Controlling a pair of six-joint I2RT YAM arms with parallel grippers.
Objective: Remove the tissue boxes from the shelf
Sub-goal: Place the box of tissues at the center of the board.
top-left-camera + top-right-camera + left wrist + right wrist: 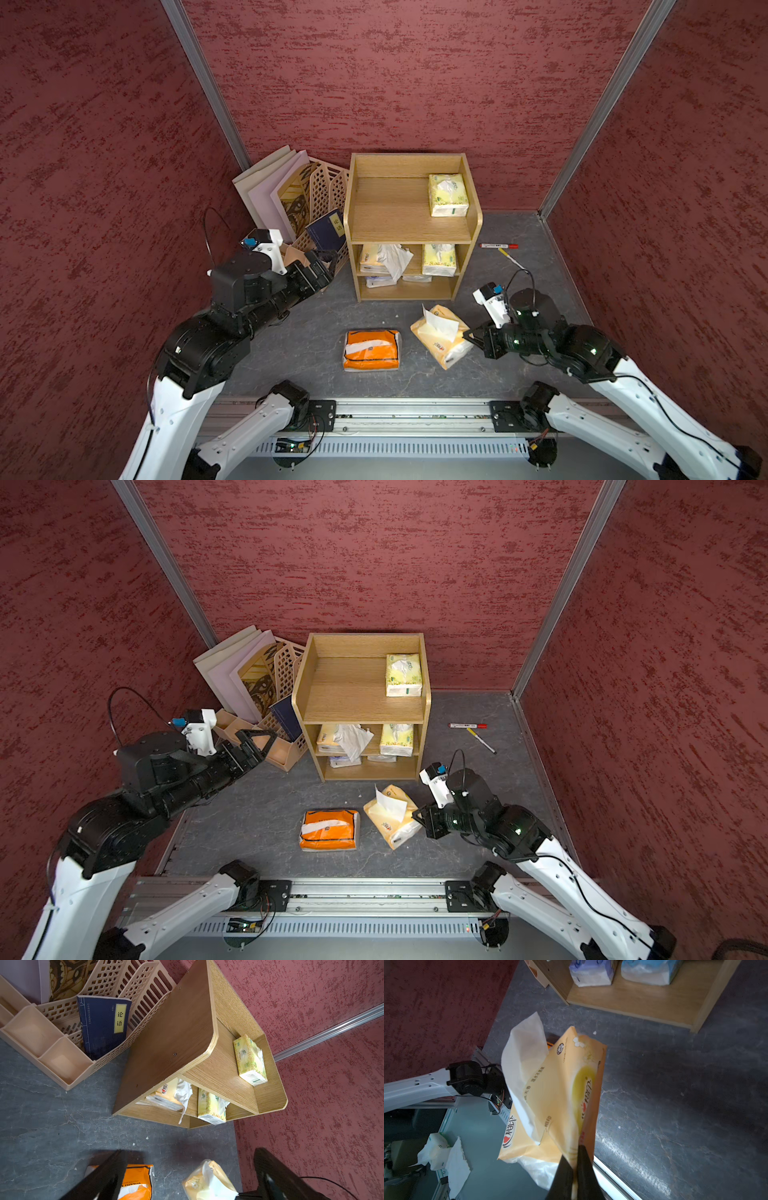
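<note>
Next, my right gripper lowers to set the cream-yellow pack [440, 340] down on the bare tabletop under it beside the orange pack and releases the edge of the wrapper.
The wooden shelf [415, 226] stands at the back. A pale yellow-green tissue box [448, 194] lies on its top tier. The middle tier holds a cream one with loose white tissue [380, 257] and a yellow-green one [439, 259]. In the right wrist view a purple pack [591, 972] and a light blue pack [650, 970] sit on the bottom tier. An orange pack [372, 350] lies on the table. My right gripper [574, 1152] is shut on the wrapper edge of a cream-yellow pack [440, 340] in front of the shelf. My left gripper [190, 1151] is open and holds nothing, left of the shelf.
A beige lattice file holder [320, 195] with boards and a dark blue book [328, 230] stands left of the shelf, close to my left gripper. Two pens [498, 246] lie right of the shelf. Red walls enclose the table; a metal rail [411, 415] runs along its front edge.
</note>
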